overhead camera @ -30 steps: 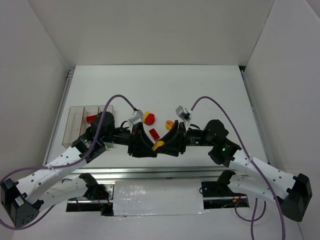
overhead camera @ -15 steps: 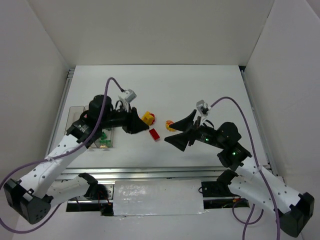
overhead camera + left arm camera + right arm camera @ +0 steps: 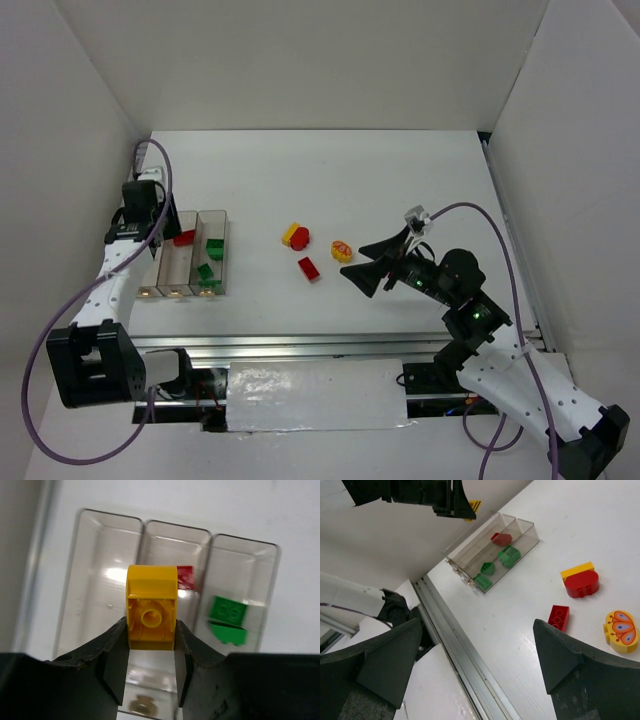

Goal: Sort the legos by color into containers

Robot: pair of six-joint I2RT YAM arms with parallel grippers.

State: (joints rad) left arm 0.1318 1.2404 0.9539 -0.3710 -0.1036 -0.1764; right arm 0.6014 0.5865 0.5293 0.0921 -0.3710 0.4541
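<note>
The empty bin (image 3: pixel 152 272) (image 3: pixel 98 597) is below my left gripper and to its left in the top view. I need to move that way and go down to release the lego.
My left gripper (image 3: pixel 151 636) is shut on a yellow lego (image 3: pixel 151 605) and holds it above the containers (image 3: pixel 100 580), over the wall between the left and middle bins. The middle bin holds a red lego (image 3: pixel 185 576); the right bin holds green legos (image 3: pixel 228 613). In the top view the left gripper (image 3: pixel 148 225) hangs over the containers (image 3: pixel 153 268) at the far left. My right gripper (image 3: pixel 358 265) stands open and empty right of centre. Close to its left lie a red brick (image 3: pixel 309 268), a yellow butterfly piece (image 3: pixel 342 250) and a red rounded piece against a yellow one (image 3: pixel 295 236).
A metal rail (image 3: pixel 300 345) runs along the table's near edge. White walls enclose the table on three sides. In the right wrist view the right gripper (image 3: pixel 477 645) is above the table near the rail (image 3: pixel 465 655), with the red brick (image 3: pixel 559 617) beside its right finger.
The two grippers were together at the table's middle with the yellow lego. The right gripper opened and drew back right; the left arm swung left with the lego to over the containers.
</note>
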